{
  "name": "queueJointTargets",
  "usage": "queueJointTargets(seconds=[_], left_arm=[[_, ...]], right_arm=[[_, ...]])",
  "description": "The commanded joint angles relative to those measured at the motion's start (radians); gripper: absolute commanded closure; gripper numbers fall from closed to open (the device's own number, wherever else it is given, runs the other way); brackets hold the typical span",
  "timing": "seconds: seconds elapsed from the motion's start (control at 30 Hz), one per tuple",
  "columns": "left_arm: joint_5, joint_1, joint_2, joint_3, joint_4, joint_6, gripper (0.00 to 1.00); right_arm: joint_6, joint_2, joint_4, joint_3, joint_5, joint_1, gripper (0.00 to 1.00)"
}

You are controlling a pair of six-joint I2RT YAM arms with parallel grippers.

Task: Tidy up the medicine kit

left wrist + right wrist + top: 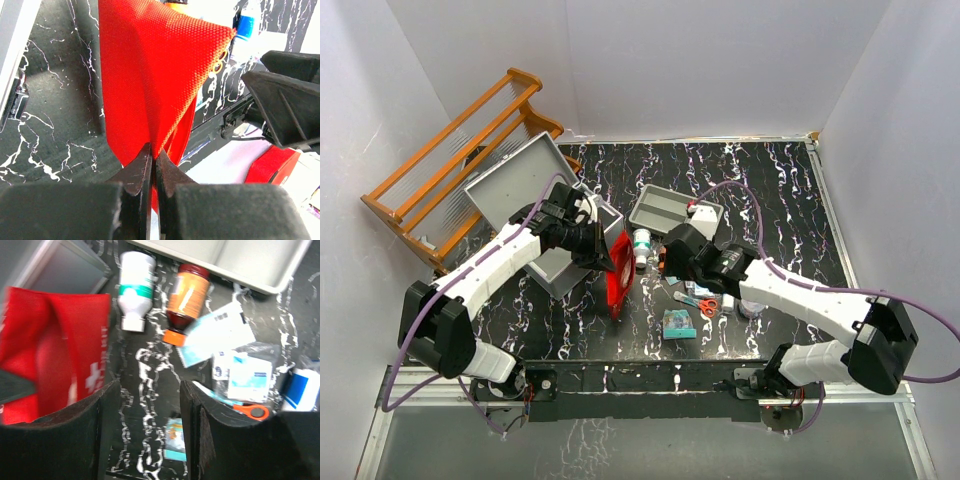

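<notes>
The right gripper moves back toward my base next, then lowers to the teal packet's side by the scissors, apart from the pile.
The medicine kit (pixel 552 262) is a grey metal case at the left, with its lid (pixel 515 183) raised. My left gripper (pixel 154 156) is shut on an edge of the red first-aid pouch (pixel 150 75), which hangs upright just right of the case (pixel 617 272). My right gripper (pixel 149 390) stands open over bare tabletop, nothing between its fingers. It hovers right of the pouch (pixel 50 350), near the pile of supplies (pixel 660 258).
A shallow grey tray (pixel 665 210) lies behind the supplies. A white bottle (pixel 136 287) and an amber bottle (pixel 186 295) lie side by side. Sachets (pixel 245 372), orange-handled scissors (pixel 252 411) and a teal packet (pixel 175 440) are scattered nearby. A wooden rack (pixel 460 160) leans at the back left.
</notes>
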Motion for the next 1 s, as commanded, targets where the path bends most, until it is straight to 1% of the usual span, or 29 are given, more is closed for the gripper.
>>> queueJointTargets(seconds=[0.0, 0.17, 0.27, 0.37, 0.43, 0.63, 0.77, 0.97], left_arm=[[0.037, -0.002, -0.042, -0.002, -0.063, 0.034, 1.0], [0.037, -0.002, -0.036, 0.0, -0.08, 0.05, 1.0], [0.042, -0.001, -0.026, -0.002, -0.083, 0.055, 1.0], [0.043, -0.002, -0.018, -0.003, -0.078, 0.056, 1.0], [0.043, -0.002, -0.015, -0.004, -0.073, 0.056, 1.0], [0.043, -0.002, 0.004, 0.0, -0.065, 0.056, 1.0], [0.043, -0.001, 0.009, -0.001, -0.059, 0.053, 1.0], [0.06, -0.003, 0.008, -0.014, -0.037, 0.035, 1.0]], right_arm=[[0.033, -0.009, 0.003, -0.049, 0.011, -0.003, 0.49], [0.029, 0.001, -0.016, -0.1, -0.078, -0.002, 0.47], [-0.009, 0.005, 0.001, -0.141, -0.187, -0.002, 0.46], [-0.022, 0.015, -0.017, -0.18, -0.268, -0.002, 0.46], [-0.022, 0.017, -0.037, -0.21, -0.278, -0.002, 0.47], [-0.037, 0.016, -0.065, -0.256, -0.264, -0.004, 0.54], [-0.067, 0.053, -0.036, -0.258, -0.29, -0.003, 0.57], [-0.084, 0.113, 0.029, -0.257, -0.308, -0.003, 0.58]])
